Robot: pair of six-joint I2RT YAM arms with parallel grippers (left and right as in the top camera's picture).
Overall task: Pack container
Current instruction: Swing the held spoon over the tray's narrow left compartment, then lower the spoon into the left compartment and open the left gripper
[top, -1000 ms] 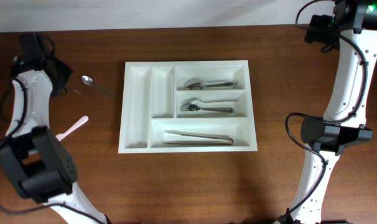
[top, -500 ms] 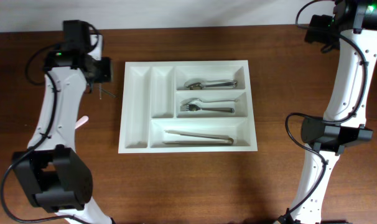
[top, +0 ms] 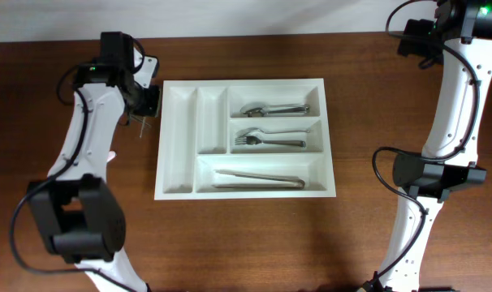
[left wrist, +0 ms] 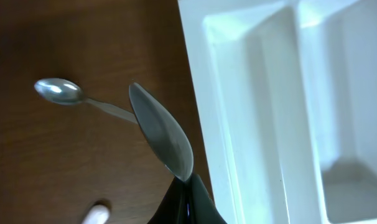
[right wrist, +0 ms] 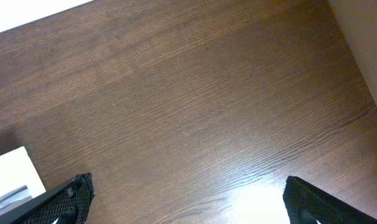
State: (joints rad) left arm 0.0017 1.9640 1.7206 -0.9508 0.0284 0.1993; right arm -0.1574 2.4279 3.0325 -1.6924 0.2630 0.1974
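The robot needs to carry the metal spoon to the right in the overhead view next, lower its left gripper into the container's nearest narrow section [top: 178, 138] [left wrist: 258, 118] and let go, because that section is empty.
The white container [top: 177, 185] lies in the middle of the table, and its left wall and two narrow compartments show in the left wrist view [left wrist: 238, 118]. My left gripper [top: 142, 109] hovers at the container's upper left edge. It is shut [left wrist: 188, 199] on a metal spoon [left wrist: 163, 134], bowl pointing away, above the table just left of the container wall. A second metal spoon [left wrist: 59, 91] lies on the table beyond it. My right gripper [right wrist: 188, 199] is open and empty over bare wood at the far right back [top: 418, 36].
The container's right compartments hold spoons [top: 274, 108], forks [top: 270, 139] and long utensils [top: 258, 178]; the two narrow left ones look empty. A pale plastic spoon tip [left wrist: 95, 214] lies left of the container. A container corner shows in the right wrist view [right wrist: 8, 171].
My left arm swung from the far left of the table to the container's upper left edge, coming over the loose metal spoon. The right arm has not moved.
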